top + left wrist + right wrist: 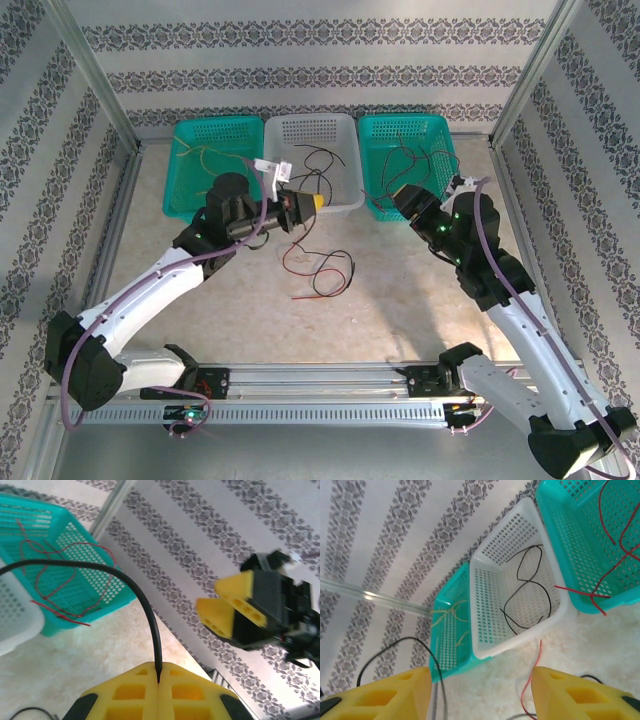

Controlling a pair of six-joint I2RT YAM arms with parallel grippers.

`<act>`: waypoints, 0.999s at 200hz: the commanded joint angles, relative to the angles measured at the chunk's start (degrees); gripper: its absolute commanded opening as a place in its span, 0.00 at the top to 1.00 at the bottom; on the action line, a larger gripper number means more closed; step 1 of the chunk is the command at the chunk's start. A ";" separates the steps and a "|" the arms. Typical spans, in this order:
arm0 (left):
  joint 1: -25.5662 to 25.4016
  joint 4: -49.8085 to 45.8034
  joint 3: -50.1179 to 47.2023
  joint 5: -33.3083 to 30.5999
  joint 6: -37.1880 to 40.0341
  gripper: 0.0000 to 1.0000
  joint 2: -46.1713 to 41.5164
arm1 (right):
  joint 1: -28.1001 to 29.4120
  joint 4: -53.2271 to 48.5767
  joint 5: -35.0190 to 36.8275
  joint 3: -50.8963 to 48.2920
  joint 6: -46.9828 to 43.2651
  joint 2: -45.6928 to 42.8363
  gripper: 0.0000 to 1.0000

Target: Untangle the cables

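Note:
My left gripper should next carry its black cable outward over the white basket (pixel 12 607) and release it there, since a black cable already lies in that basket.
My left gripper (pixel 316 203) hovers by the white basket's front edge, shut on a black cable (pixel 142 597) that arcs up out of its yellow fingertips (pixel 158 680). A loose tangle of red and black cables (pixel 320 272) lies on the table below it. My right gripper (pixel 400 196) is open in front of the right green basket, with nothing between its fingers (pixel 395 695). A red cable (pixel 532 677) runs across the table between those fingers. The held black cable (pixel 395 647) loops at the left of the right wrist view.
Three baskets line the back. The left green basket (pixel 188 165) holds yellow cables (pixel 451 611), the white basket (pixel 345 150) a black cable (pixel 532 587), the right green basket (pixel 432 128) red cables (pixel 55 580). Patterned walls and metal posts enclose the table.

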 commanded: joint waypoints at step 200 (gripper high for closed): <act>7.51 -37.93 63.62 -20.31 21.73 1.00 36.84 | 8.89 -11.41 4.76 -5.12 -7.39 -0.61 0.45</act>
